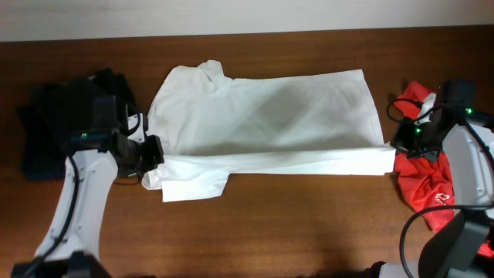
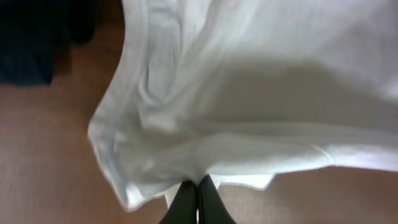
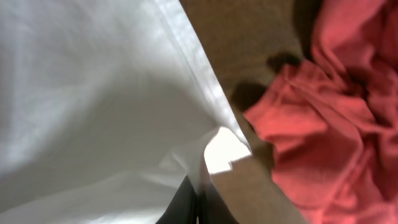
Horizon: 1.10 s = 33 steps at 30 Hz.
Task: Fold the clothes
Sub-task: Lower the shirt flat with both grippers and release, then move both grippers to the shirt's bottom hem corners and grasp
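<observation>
The folded piece of cloth is still held raised, so the right gripper moves outward and down next. It lays the shirt's pinched corner onto the shirt's flat hem edge [image 1: 377, 131] [image 3: 213, 102] and releases it.
A white T-shirt [image 1: 262, 123] lies spread across the middle of the brown table, its front edge doubled over in a long fold. My left gripper [image 1: 154, 152] is shut on the shirt's left end near the sleeve; the left wrist view shows the white cloth [image 2: 249, 81] bunched at the closed fingertips [image 2: 186, 196]. At the right end my right gripper [image 1: 395, 144] is shut on the hem corner, with white fabric [image 3: 93, 93] pinched at its tips [image 3: 186, 199]. A crumpled red T-shirt [image 1: 428, 181] with a bit of white lettering lies at the right, beside the right arm, also as red cloth [image 3: 329, 118].
A dark garment pile [image 1: 58, 127] sits at the left edge of the table [image 1: 309, 224] behind the left arm. The pale wall runs along the table's far edge.
</observation>
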Tool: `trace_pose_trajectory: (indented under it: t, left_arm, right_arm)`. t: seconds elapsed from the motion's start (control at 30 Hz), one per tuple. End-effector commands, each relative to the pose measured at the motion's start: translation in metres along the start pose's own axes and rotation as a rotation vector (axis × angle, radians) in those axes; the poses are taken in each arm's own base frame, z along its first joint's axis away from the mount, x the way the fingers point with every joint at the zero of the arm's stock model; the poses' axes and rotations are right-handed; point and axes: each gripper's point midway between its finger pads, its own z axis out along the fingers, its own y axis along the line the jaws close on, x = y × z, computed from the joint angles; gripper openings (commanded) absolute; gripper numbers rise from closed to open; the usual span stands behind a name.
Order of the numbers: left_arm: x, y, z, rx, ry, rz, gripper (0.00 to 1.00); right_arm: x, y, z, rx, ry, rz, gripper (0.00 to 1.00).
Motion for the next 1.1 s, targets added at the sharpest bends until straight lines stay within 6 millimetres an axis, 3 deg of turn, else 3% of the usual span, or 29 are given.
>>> trace_pose_trajectory:
  t: [0.0,0.13,0.43,0.63,0.8,0.87,0.93,0.97,1.07]
  left_arm:
    - [-0.007,0.001,0.021,0.018,0.02,-0.017,0.0]
    - [-0.02,0.002,0.035,0.022,-0.003,-0.012,0.0]
    - [-0.049,-0.002,0.046,0.042,-0.096,0.01,0.0]
    - [-0.065,-0.005,0.046,0.059,-0.158,-0.021,0.01]
    - [-0.063,-0.002,0.059,0.053,-0.132,-0.027,0.01]
    - [-0.062,0.0,0.066,0.051,-0.119,-0.031,0.01]
    - [-0.063,0.001,0.071,0.05,-0.114,-0.032,0.01]
    - [-0.064,0.001,0.073,0.049,-0.114,-0.032,0.02]
    - [-0.069,0.0,0.074,0.054,-0.135,-0.026,0.02]
  right_arm:
    - [-0.003,0.013,0.012,-0.033,0.006,-0.023,0.04]
    - [-0.012,0.021,0.018,-0.038,-0.026,-0.056,0.04]
    - [-0.028,0.023,0.037,-0.042,-0.06,-0.066,0.04]
    - [-0.019,0.022,0.064,-0.032,0.012,-0.069,0.04]
    - [-0.015,0.027,0.082,-0.031,0.042,-0.086,0.05]
    - [-0.018,0.027,0.084,-0.033,0.031,-0.087,0.16]
    - [-0.022,0.028,0.085,-0.037,0.015,-0.09,0.39]
    - [-0.023,0.029,0.085,-0.038,0.009,-0.091,0.44]
    - [-0.021,0.027,0.085,-0.035,0.022,-0.087,0.45]
